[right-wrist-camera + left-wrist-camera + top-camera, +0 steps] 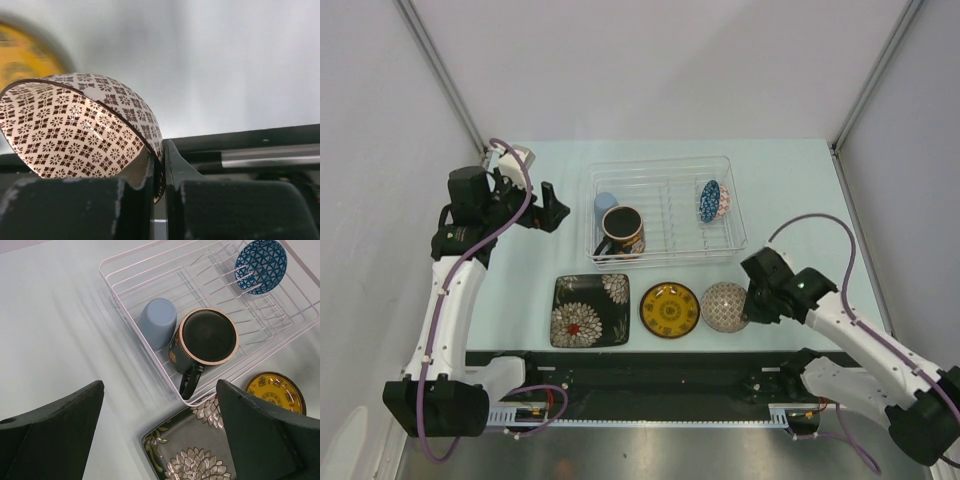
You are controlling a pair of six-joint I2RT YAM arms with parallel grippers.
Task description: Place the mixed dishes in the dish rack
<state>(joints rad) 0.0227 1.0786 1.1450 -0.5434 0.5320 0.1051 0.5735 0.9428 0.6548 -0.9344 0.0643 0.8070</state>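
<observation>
My right gripper lifts the brownish bowl outward next, turns and lowers it at the rack's near corner [714, 239] by the blue patterned bowl, where slots are empty, then releases it.
The dish rack [660, 164] holds a pale blue cup [606, 206], a dark floral mug [622, 231] and a blue patterned bowl [710, 200] standing on edge. In front of it lie a black square floral plate [590, 310], a yellow saucer [669, 309] and a brownish patterned bowl [722, 306]. My right gripper [162, 160] is shut on the rim of the brownish bowl [75, 125], which is tilted. My left gripper [552, 208] hangs open left of the rack, holding nothing. Its wrist view shows the cup [157, 322], mug [207, 340], plate [195, 455] and rack [200, 285].
A black rail [650, 362] runs along the near table edge just in front of the plate, saucer and bowl. Grey walls close in the table on the left, the right and at the back. The yellow saucer [25, 55] shows blurred beside the held bowl.
</observation>
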